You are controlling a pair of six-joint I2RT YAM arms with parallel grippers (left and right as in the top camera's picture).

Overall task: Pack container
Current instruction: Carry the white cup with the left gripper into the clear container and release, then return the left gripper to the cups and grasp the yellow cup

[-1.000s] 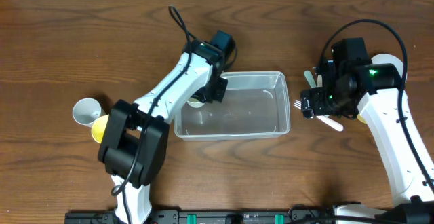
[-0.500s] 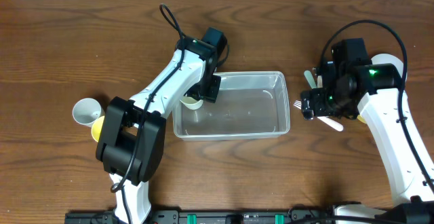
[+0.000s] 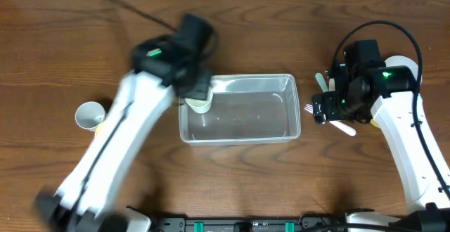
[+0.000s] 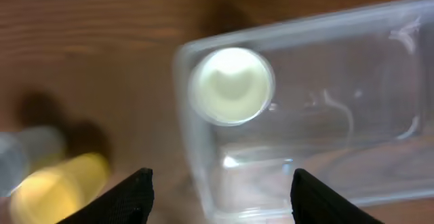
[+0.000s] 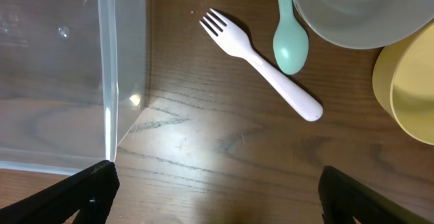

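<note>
The yellow cup by the container still stands outside the container, so the robot's left gripper will move back and down onto the yellow cup's rim next.
The container [image 3: 261, 117] is a clear rectangular tub at the table's middle. A pale cream cup [image 3: 200, 104] stands upright inside its left end, and shows from above in the left wrist view [image 4: 231, 85] within the container [image 4: 339, 115]. My left gripper [image 3: 195, 88] is motion-blurred above the tub's back left corner. Its jaws [image 4: 222, 183] are open with nothing between them. My right gripper [image 3: 325, 110] hovers open just right of the tub, over bare wood [image 5: 217, 183], between the container's wall [image 5: 108, 81] and a white fork [image 5: 261, 64].
A teal spoon [image 5: 290, 34], a white bowl [image 5: 359, 7] and a yellow bowl [image 5: 407, 88] lie right of the fork. At the left stand a white cup [image 3: 90, 115] and a yellow cup [image 4: 57, 187].
My left gripper opened and let go of the cream cup, which now stands in the tub's left end. The left arm is rising and swinging away. The right arm stayed put.
</note>
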